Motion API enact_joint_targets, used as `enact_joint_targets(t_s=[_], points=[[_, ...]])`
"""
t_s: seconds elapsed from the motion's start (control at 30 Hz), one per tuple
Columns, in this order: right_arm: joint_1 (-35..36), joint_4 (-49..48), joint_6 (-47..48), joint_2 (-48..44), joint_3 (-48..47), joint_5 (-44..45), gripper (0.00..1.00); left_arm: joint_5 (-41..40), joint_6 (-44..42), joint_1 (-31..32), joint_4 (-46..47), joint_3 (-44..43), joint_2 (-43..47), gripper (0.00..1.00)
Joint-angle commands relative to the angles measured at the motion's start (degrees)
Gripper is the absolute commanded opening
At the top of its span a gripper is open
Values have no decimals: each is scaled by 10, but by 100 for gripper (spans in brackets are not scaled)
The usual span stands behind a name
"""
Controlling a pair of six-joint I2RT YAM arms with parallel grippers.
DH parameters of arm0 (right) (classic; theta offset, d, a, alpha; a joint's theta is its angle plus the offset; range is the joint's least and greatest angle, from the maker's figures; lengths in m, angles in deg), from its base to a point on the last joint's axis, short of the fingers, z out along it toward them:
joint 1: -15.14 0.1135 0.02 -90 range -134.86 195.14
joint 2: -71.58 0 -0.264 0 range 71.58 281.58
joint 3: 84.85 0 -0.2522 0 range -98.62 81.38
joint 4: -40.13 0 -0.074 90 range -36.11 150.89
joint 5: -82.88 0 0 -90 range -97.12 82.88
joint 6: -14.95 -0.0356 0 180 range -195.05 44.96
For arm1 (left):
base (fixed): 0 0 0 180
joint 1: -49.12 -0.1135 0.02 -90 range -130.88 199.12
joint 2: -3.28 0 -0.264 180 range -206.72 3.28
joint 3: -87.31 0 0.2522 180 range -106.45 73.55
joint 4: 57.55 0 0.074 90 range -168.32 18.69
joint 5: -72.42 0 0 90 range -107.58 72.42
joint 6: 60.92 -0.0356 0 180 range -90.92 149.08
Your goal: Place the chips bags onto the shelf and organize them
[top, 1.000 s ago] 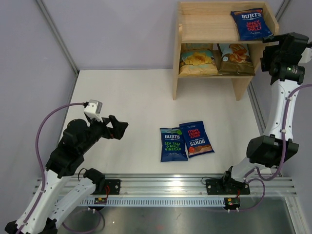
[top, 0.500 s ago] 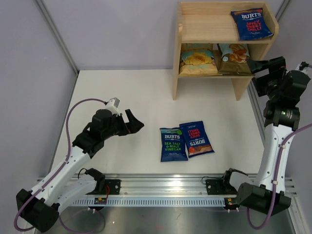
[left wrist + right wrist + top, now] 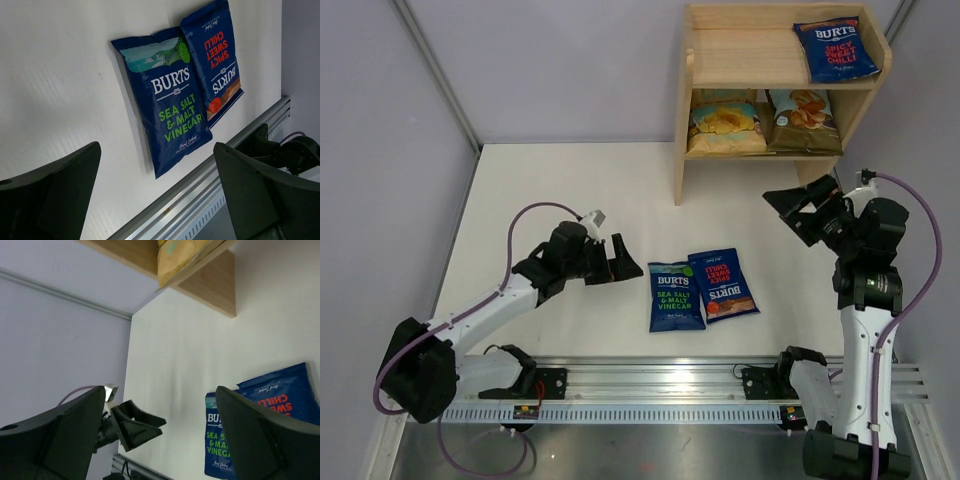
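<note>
Below my left gripper and to its right in the top view lies the vinegar bag's free long edge [image 3: 653, 285] [image 3: 138, 100], so next I move over and down to pinch it.
Two dark blue chips bags lie side by side on the white table: a sea salt and vinegar bag [image 3: 675, 296] [image 3: 170, 105] [image 3: 220, 440] and a spicy chilli bag [image 3: 722, 284] [image 3: 217, 55] [image 3: 287, 395] that partly overlaps it. The wooden shelf [image 3: 750, 70] [image 3: 210, 280] holds a third blue bag [image 3: 836, 50] on its top tier and two tan bags [image 3: 726, 122] [image 3: 803, 118] below. My left gripper [image 3: 628, 262] [image 3: 156, 150] hangs open just left of the vinegar bag. My right gripper [image 3: 788, 212] [image 3: 160, 390] is open and empty, in the air in front of the shelf's right leg.
An aluminium rail [image 3: 660, 385] [image 3: 200, 200] runs along the table's near edge, close to the two lying bags. Grey walls close the left, back and right sides. The shelf's top tier has bare wood [image 3: 740, 45] left of its bag.
My left arm has reached out rightward and lower, up to the vinegar bag. My right arm has drawn back from the shelf's top tier, down and toward the front, jaws wide.
</note>
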Motion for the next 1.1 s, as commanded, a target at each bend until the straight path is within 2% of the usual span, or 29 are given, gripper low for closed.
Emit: enact_joint_targets(t_s=[0.0, 0.13, 0.37, 0.53, 0.7, 0.77, 0.9, 0.97, 1.0, 1.07], points=[[16, -24, 19, -29, 34, -93, 99, 57, -3, 14, 64, 5, -34, 99], [21, -65, -24, -62, 91, -121, 99, 68, 1, 23, 85, -3, -92, 99], [33, -80, -46, -88, 121, -132, 98, 103, 37, 43, 155, -16, -204, 93], [39, -77, -43, -91, 132, -138, 97, 91, 59, 61, 183, -26, -260, 90], [43, -44, -14, -97, 114, -127, 95, 44, 58, 72, 162, -53, -298, 85], [45, -45, -15, -97, 109, -133, 94, 38, 58, 72, 150, -63, -319, 77], [46, -48, -21, -102, 110, -136, 93, 3, 54, 76, 152, -70, -341, 69], [46, -48, -21, -103, 115, -133, 92, 5, 56, 76, 159, -76, -356, 58], [46, -48, -22, -104, 116, -133, 92, 8, 62, 77, 162, -78, -364, 43], [46, -48, -22, -105, 119, -134, 92, 5, 68, 77, 170, -74, -367, 35]])
